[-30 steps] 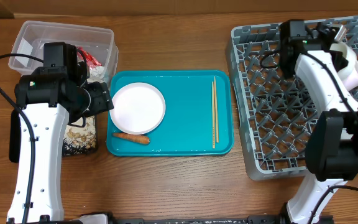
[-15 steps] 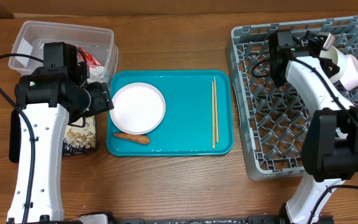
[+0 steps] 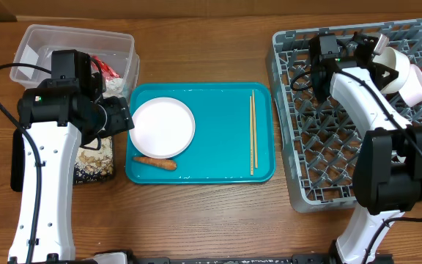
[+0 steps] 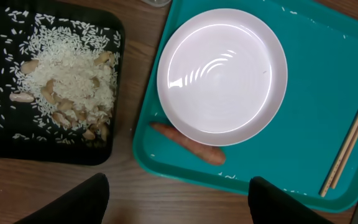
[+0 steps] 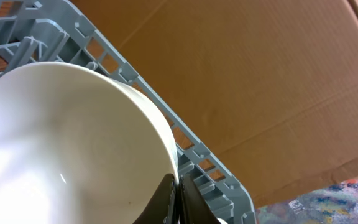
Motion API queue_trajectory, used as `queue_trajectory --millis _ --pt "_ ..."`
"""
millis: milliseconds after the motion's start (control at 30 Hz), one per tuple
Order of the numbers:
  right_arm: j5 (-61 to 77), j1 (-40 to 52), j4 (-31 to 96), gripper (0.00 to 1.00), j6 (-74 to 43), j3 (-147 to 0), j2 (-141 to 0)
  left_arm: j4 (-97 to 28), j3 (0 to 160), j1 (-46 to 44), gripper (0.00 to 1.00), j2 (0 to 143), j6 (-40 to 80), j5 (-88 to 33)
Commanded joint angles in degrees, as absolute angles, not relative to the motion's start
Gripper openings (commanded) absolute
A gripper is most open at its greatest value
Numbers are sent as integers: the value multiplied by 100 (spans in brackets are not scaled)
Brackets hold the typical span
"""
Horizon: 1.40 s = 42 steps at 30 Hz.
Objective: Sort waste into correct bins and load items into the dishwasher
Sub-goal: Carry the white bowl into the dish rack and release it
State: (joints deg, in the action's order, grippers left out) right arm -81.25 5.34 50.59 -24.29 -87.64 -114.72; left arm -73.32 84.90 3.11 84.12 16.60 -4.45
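Note:
I will next move my right gripper clear of the second bowl, lower and release the pale bowl's rim, as open rack (image 3: 328, 147) is below and to its left in the overhead view.
My right gripper (image 5: 179, 193) is shut on the rim of a pale bowl (image 5: 73, 143) and holds it tilted over the far part of the grey dish rack (image 3: 328, 147). In the overhead view that bowl (image 3: 390, 60) is beside a second bowl (image 3: 420, 86) lying in the rack. My left gripper (image 4: 179, 202) is open and empty, above the table's wood just in front of the teal tray (image 4: 303, 93). On that tray lie the round plate (image 4: 222, 84), the orange carrot (image 4: 188, 143) and the chopsticks (image 4: 350, 143). The black tray (image 4: 5, 140) holds rice and beige scraps (image 4: 67, 87).
The clear tub (image 3: 79, 44) at the back left holds the red wrapper (image 3: 107, 68) and white tissue (image 3: 116, 86). The left arm (image 3: 46, 169) covers part of the black tray. Brown cardboard (image 5: 278, 74) stands behind the rack.
The right gripper has carried the bowl left over the rack, away from the second bowl. The left arm has not moved.

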Motion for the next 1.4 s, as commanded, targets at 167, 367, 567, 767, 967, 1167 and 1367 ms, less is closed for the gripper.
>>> queue_trajectory --millis 167,367,567,767,967,1167,1367 --pt "-7985 530 4897 4 -2447 -8689 -11500 -7371 8597 336 74 8357 1673 -427" --pt "-7841 532 4803 4 -2445 -8637 -11500 -7363 8597 336 74 8357 1675 -427" --pt "-7791 532 4742 4 -2445 -8556 -11502 -7365 8597 336 74 8357 1675 -427" --pt "-7789 666 4670 4 -2447 -8556 -11502 -7365 8597 336 74 8357 1675 -427" --pt "-7426 930 4565 9 -2445 -8556 -11502 -7365 8597 336 74 8357 1675 -427" --pt "-6720 1177 4576 29 -2445 -8556 -11502 -7367 8597 336 74 8357 1673 -425" --pt "-6676 1280 4838 54 -2447 -8556 -11500 -7367 8597 336 74 8357 1673 -423"
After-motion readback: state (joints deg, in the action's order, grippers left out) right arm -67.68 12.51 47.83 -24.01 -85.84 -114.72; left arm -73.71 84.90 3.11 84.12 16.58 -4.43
